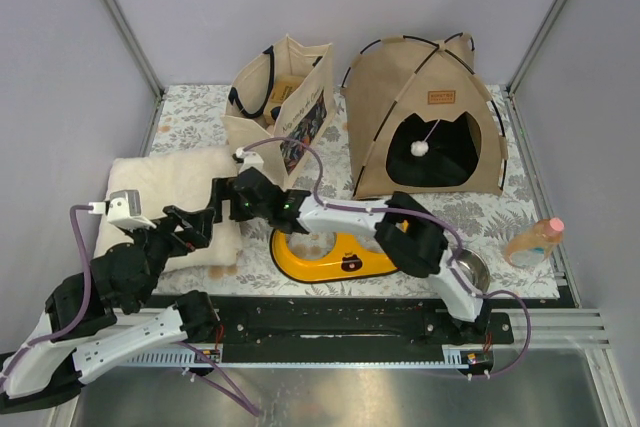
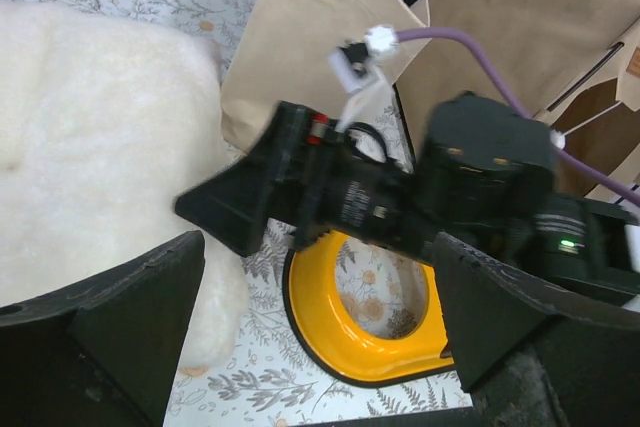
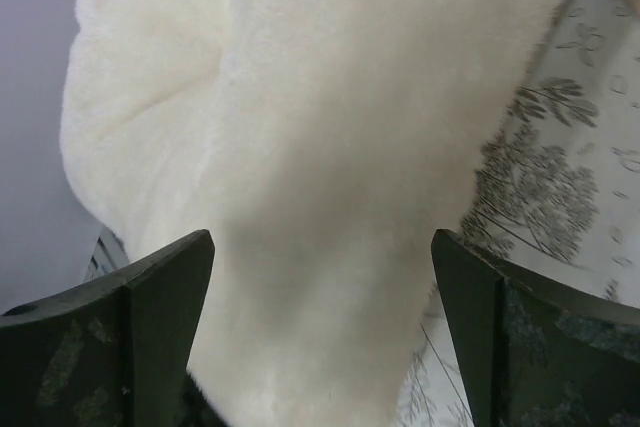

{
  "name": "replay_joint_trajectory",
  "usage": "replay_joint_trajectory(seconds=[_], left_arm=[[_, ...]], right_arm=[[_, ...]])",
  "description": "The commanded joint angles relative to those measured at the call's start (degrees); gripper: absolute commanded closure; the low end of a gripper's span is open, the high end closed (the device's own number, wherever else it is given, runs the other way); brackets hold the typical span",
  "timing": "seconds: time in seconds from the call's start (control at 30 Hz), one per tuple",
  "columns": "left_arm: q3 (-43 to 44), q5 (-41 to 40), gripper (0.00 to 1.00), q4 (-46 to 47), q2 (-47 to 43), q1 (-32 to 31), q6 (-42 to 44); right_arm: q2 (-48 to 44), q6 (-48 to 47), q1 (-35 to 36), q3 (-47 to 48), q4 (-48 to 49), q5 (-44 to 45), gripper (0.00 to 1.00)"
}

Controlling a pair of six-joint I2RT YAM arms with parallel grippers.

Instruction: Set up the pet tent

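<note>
Next, my right gripper lowers its open, empty fingers onto the pillow's edge by the yellow bowl holder and closes them, since that edge lies just below.
The pet tent (image 1: pixel 425 117) stands upright at the back right of the table, tan with thin black poles and a white pompom (image 1: pixel 421 147) hanging in its arched doorway. A part of the tent (image 2: pixel 540 17) shows at the top right of the left wrist view. Both grippers are far from it, over by the cream pillow (image 1: pixel 175 202). My right gripper (image 3: pixel 320 277) hangs open just above the pillow (image 3: pixel 300 97), with nothing between its fingers. My left gripper (image 2: pixel 320 317) is open and empty beside the pillow's right edge, facing the right arm's wrist (image 2: pixel 400 197).
A beige tote bag (image 1: pixel 280 107) stands left of the tent. A yellow bowl holder (image 1: pixel 330 252) lies at the front middle, with a steel bowl (image 1: pixel 470 269) and an orange bottle (image 1: pixel 533 240) to its right. The right arm stretches leftward above the holder.
</note>
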Motion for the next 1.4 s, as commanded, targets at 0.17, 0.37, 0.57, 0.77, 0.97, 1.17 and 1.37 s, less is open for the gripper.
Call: replay_joint_trajectory(seconds=[0.17,0.37,0.57,0.77,0.97,1.17,1.37], left_arm=[[2.97,-1.57,0.01,-5.22,-4.61,0.09,-1.52],[2.27,-1.83,0.01,-5.22,-6.02,0.08,-1.43],[2.62,-1.57,0.01,-5.13,-5.15,0.08,-1.87],[6.56,-0.35,0.01,-5.22,-0.23,0.17,0.06],[8.16,1.76,0.01,-1.63,3.47,0.09,1.82],[5.52,6.77,0.01,4.88,4.7,0.08,1.21],[0.96,13.71,0.01,11.29,8.65,0.17,-1.25]], right_arm=[[14.5,1.18,1.98,15.92,-4.81,2.32,0.37],[8.89,-3.73,2.07,12.4,-4.01,7.33,1.0],[-5.25,-11.9,1.98,4.15,0.73,11.03,1.0],[-22.74,-23.5,1.98,-3.94,-1.63,5.95,1.0],[-37.24,-30.89,1.98,-11.5,-8.14,4.26,1.0],[-52.18,-31.78,1.98,-20.2,-11.65,8.91,1.0],[-66.69,-27.4,1.98,-27.92,-24.2,13.48,1.0]])
